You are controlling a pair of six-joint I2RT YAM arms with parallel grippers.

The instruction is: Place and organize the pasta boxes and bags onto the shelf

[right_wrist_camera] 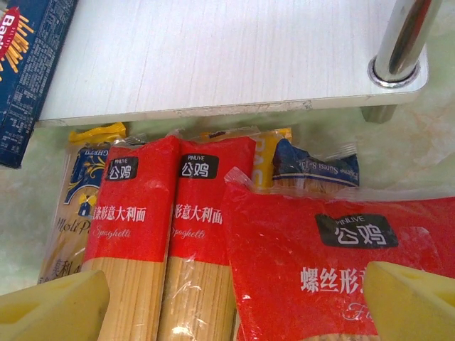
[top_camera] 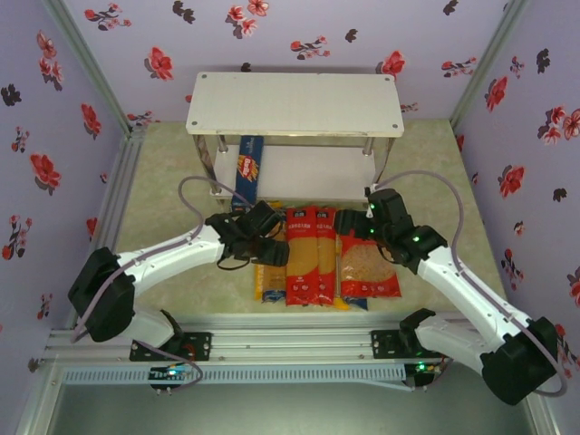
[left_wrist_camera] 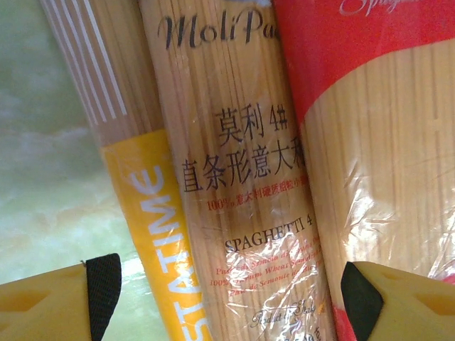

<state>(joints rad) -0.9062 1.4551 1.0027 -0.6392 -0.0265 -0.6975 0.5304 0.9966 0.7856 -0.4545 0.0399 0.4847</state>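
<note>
Next, my left gripper moves down onto the dark lettering of the clear spaghetti bag [left_wrist_camera: 242, 177] below it, as its open fingers already straddle that bag's width.
Several bags lie side by side on the table in front of the shelf [top_camera: 294, 102]. Two long red bags [top_camera: 309, 254] lie in the middle, with the wide red bag [top_camera: 367, 267] to their right and a yellow-orange bag [top_camera: 267, 279] to their left. One dark-blue pasta box [top_camera: 247, 168] rests on the lower board. My left gripper [left_wrist_camera: 227, 305] is open, low over a clear spaghetti bag [left_wrist_camera: 242, 177] that lies between its fingers, beside a yellow bag [left_wrist_camera: 153, 220]. My right gripper [right_wrist_camera: 234, 312] is open above the wide red bag [right_wrist_camera: 334, 270] and the long red bags [right_wrist_camera: 131, 213].
The lower shelf board [right_wrist_camera: 213, 50] ends just beyond the bags' tops, with a shiny leg [right_wrist_camera: 405, 35] at its right corner. A blue-topped packet [right_wrist_camera: 313, 165] pokes out from under the wide red bag. Flowered walls close in three sides.
</note>
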